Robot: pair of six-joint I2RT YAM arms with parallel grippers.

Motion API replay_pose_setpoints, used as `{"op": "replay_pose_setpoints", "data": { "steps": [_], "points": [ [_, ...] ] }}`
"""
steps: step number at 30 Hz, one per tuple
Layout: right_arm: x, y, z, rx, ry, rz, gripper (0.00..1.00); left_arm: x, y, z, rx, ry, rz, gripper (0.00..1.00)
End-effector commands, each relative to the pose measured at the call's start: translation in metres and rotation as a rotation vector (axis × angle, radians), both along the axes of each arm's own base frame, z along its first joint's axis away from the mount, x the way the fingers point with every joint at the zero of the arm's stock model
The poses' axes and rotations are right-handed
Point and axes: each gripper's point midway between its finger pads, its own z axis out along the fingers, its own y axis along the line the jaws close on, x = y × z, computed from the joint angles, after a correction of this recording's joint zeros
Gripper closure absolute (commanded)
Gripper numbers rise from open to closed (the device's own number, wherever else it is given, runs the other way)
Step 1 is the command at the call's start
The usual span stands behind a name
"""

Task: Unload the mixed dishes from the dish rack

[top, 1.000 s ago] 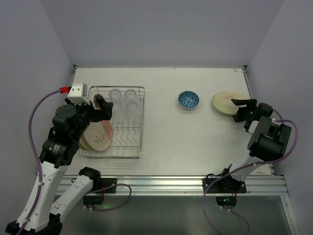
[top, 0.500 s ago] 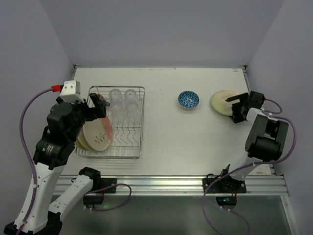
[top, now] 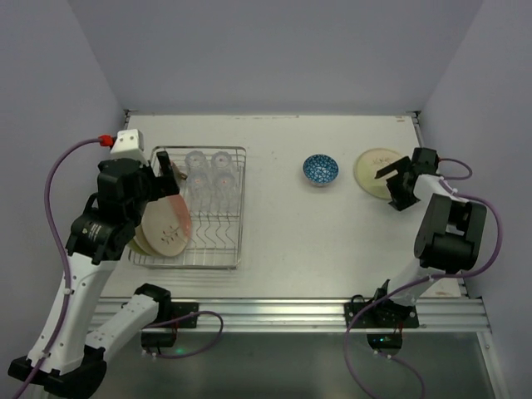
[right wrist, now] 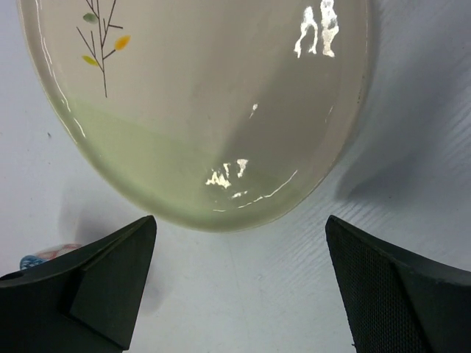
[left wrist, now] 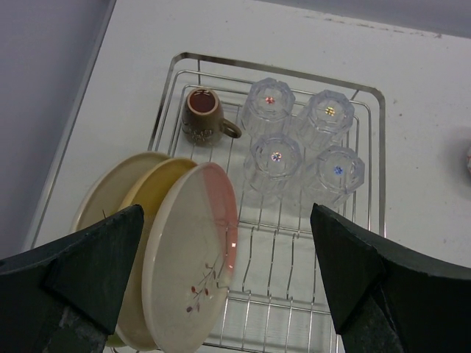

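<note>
The robot's left gripper should go down next over the upper rim of the pink-and-white plate, with a finger on each side, because the plate's patterned side is open to empty wires of the rack.
The dish rack (top: 238, 208) stands at the left of the table; it also shows in the left wrist view (left wrist: 280, 71). In it stand three plates (left wrist: 188, 265) on edge, several clear glasses (left wrist: 276, 158) upside down, and a brown mug (left wrist: 202, 118). My left gripper (top: 166, 170) is open and empty above the rack (left wrist: 227, 213). A blue-patterned bowl (top: 320, 169) and a cream plate (top: 374, 169) lie on the table at the right. My right gripper (top: 391, 187) is open and empty at that plate's near edge (right wrist: 239, 220); the plate (right wrist: 199, 95) fills its view.
The white table (top: 283, 233) is walled on three sides. A metal rail runs along its near edge (top: 283, 312). A sliver of the blue bowl (right wrist: 33, 261) shows at the left of the right wrist view.
My right gripper has moved left, from beside the cream plate to its near edge. My left gripper has drawn back and up over the rack's far left part.
</note>
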Motion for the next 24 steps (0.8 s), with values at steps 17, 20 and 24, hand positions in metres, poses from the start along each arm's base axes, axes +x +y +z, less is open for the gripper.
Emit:
{"op": "replay_pose_setpoints", "data": {
  "steps": [17,20,24],
  "points": [
    [-0.062,0.128,0.158,0.020,-0.616,0.566,0.01,0.012,0.018,-0.066,0.095,0.234,0.144,0.10],
    [-0.075,0.139,0.167,0.026,-0.656,0.619,0.01,0.009,0.025,-0.076,0.124,0.271,0.183,0.11],
    [-0.091,0.152,0.176,0.068,-0.704,0.666,0.01,0.004,0.025,-0.089,0.123,0.320,0.191,0.14]
  ]
}}
